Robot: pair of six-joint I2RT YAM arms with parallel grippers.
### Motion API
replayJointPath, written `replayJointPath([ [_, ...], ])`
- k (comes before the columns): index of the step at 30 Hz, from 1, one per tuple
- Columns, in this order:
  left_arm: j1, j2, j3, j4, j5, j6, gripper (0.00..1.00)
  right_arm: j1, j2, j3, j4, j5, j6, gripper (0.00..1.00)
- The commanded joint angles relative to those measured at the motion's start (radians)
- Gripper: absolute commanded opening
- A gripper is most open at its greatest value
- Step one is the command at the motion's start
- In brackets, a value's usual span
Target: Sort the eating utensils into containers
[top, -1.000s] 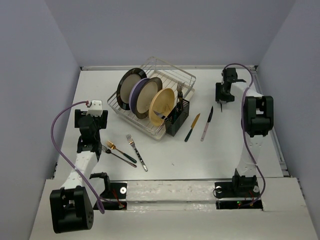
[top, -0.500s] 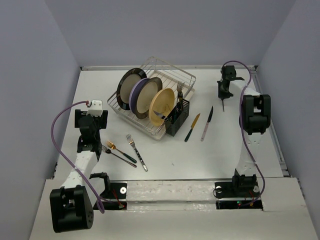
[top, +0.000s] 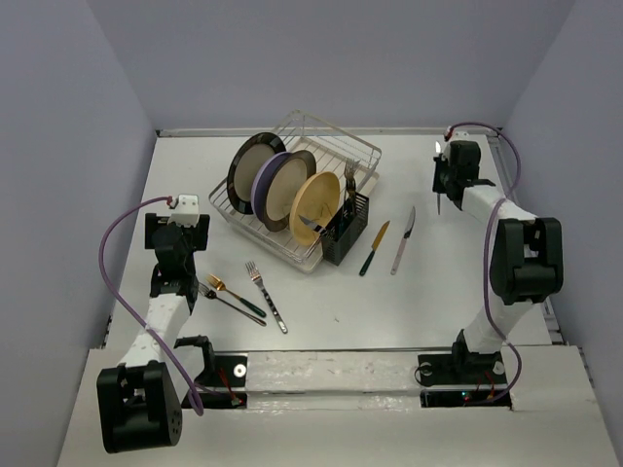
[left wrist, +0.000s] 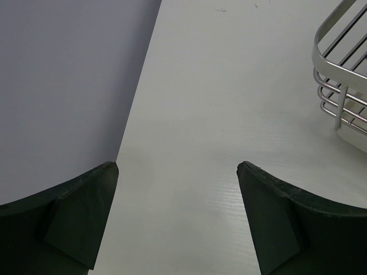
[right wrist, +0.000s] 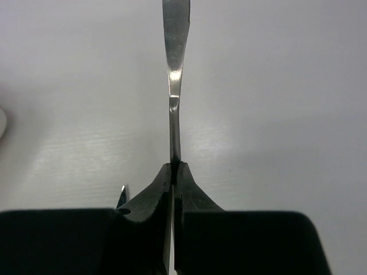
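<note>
I will move my right gripper to the left in the top view next, over the black container's near end [top: 334, 233]. I will release the slim silver knife there, where another blade already stands.
My right gripper [top: 451, 177] [right wrist: 173, 167] is shut on a slim silver knife [right wrist: 175, 69] at the far right of the table; its shiny end sticks out past the fingertips above bare table. Two more knives, a gold one with a green handle [top: 374, 247] and a silver one [top: 404, 238], lie right of the black slotted container [top: 346, 232], which holds upright forks [top: 349, 175]. A gold fork [top: 232, 293], a dark utensil [top: 230, 305] and a silver fork [top: 265, 296] lie front left. My left gripper [top: 177, 238] [left wrist: 178, 172] stands open over bare table, with nothing between its fingers.
A silver wire dish rack [top: 313, 144] [left wrist: 338, 86] holds four upright plates [top: 282, 185] beside the container. The side wall [left wrist: 69, 86] runs close on the left of my left gripper. Grey walls enclose the table on three sides.
My right gripper has shut on the knife and swung slightly right with it, its elbow moving outward and nearer. The left arm and the utensils on the table have not moved.
</note>
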Motion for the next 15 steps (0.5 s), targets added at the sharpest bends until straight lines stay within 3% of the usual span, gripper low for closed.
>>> replayJointPath([
  [1, 0.005, -0.017, 0.002, 0.057, -0.009, 0.007, 0.99, 0.001, -0.086, -0.053, 0.227, -0.033, 0.004, 0.0],
  [7, 0.005, -0.019, 0.002, 0.056, -0.012, 0.007, 0.99, 0.065, -0.304, -0.24, 0.448, -0.093, 0.042, 0.0],
  [11, 0.005, -0.02, 0.003, 0.056, -0.016, 0.007, 0.99, 0.232, -0.559, -0.386, 0.672, -0.073, -0.042, 0.0],
  [15, 0.003, -0.025, 0.003, 0.053, -0.024, 0.007, 0.99, 0.361, -0.701, -0.468, 0.76, -0.085, -0.005, 0.0],
])
